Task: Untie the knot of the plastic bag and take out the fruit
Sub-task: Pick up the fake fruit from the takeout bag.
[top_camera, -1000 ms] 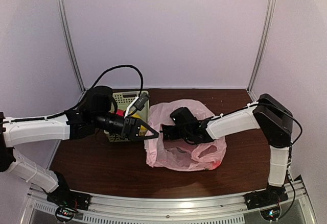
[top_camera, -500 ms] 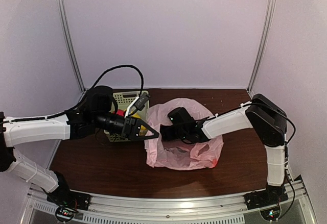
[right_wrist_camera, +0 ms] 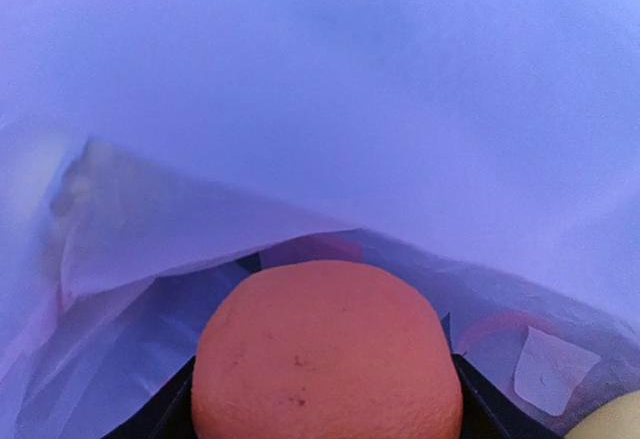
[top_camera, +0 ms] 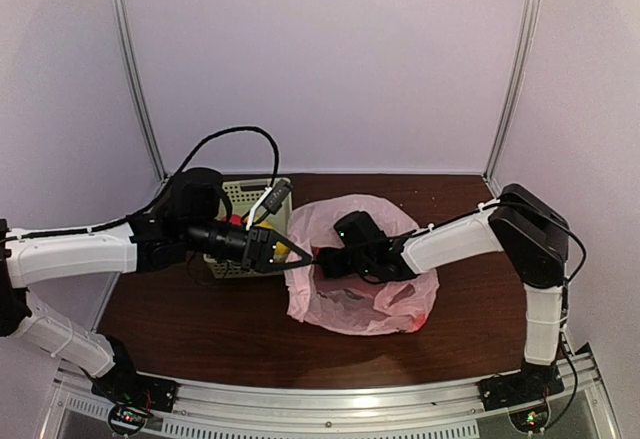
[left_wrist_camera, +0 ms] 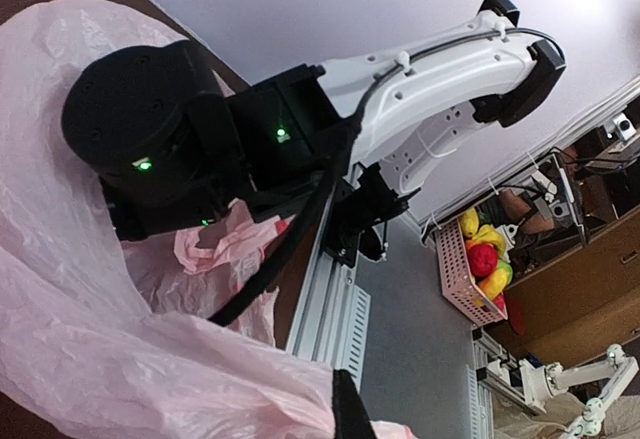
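I should move my right gripper up out of the bag's opening and let go of the orange fruit (right_wrist_camera: 325,349) at my left gripper's fingers, because the basket is beside my left gripper.
The pink plastic bag (top_camera: 385,304) lies open in the middle of the table. My left gripper (top_camera: 298,256) is shut on its left rim and holds that edge up; the pink film (left_wrist_camera: 120,359) bunches against its dark finger (left_wrist_camera: 345,409). My right gripper (top_camera: 325,258) reaches into the bag's mouth. In the right wrist view an orange fruit (right_wrist_camera: 325,349) fills the gap between the two black fingers (right_wrist_camera: 165,414), which touch it on both sides, so the right gripper (right_wrist_camera: 325,404) is shut on it. A yellow fruit (right_wrist_camera: 612,419) shows at the lower right, inside the bag.
A pale green slotted basket (top_camera: 243,195) stands at the back left behind my left wrist, with something red (top_camera: 233,221) in it. The right arm's black wrist (left_wrist_camera: 150,139) looms close to the left camera. A pink basket of fruit (left_wrist_camera: 452,271) sits off the table.
My right gripper has closed in on the orange fruit inside the bag. The left gripper has lifted the bag's rim slightly up and to the right.
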Controlling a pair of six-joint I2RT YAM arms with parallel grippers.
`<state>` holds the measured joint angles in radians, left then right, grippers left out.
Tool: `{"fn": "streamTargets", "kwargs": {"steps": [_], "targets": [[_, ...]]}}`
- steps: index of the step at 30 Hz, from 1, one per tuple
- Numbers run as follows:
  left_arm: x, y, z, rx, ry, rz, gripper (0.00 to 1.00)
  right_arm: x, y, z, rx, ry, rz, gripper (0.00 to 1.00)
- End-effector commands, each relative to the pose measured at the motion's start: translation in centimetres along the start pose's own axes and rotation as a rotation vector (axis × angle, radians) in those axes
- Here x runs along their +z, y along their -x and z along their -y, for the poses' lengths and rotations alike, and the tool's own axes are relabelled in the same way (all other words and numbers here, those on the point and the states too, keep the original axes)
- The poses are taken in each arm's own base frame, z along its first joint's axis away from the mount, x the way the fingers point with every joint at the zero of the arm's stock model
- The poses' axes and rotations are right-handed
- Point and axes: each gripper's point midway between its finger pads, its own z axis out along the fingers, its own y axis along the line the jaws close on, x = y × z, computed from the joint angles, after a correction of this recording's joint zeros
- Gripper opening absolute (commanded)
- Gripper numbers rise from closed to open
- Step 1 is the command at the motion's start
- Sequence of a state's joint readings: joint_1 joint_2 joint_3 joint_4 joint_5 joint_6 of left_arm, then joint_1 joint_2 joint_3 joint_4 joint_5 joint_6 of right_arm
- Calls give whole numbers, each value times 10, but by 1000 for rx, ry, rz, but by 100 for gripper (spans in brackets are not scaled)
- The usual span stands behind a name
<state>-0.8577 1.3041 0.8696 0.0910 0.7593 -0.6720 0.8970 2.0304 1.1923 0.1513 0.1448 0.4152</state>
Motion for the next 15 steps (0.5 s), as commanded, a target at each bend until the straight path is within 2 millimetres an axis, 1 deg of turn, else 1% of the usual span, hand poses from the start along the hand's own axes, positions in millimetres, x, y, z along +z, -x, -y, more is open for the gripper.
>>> {"fn": "streamTargets", "kwargs": {"steps": [1, 9, 12, 15], "targets": [[2, 17, -9, 9, 74, 54, 0, -28, 15, -3, -22, 41, 43, 65], [-1, 25, -31, -27, 198, 94, 0, -80, -4, -12, -59, 81, 44, 65], [0, 28, -29, -31, 185, 114, 0, -99, -12, -23, -73, 113, 44, 65], [1, 35, -24, -24, 160, 136, 0, -113, -24, -35, -96, 131, 25, 65]]}}
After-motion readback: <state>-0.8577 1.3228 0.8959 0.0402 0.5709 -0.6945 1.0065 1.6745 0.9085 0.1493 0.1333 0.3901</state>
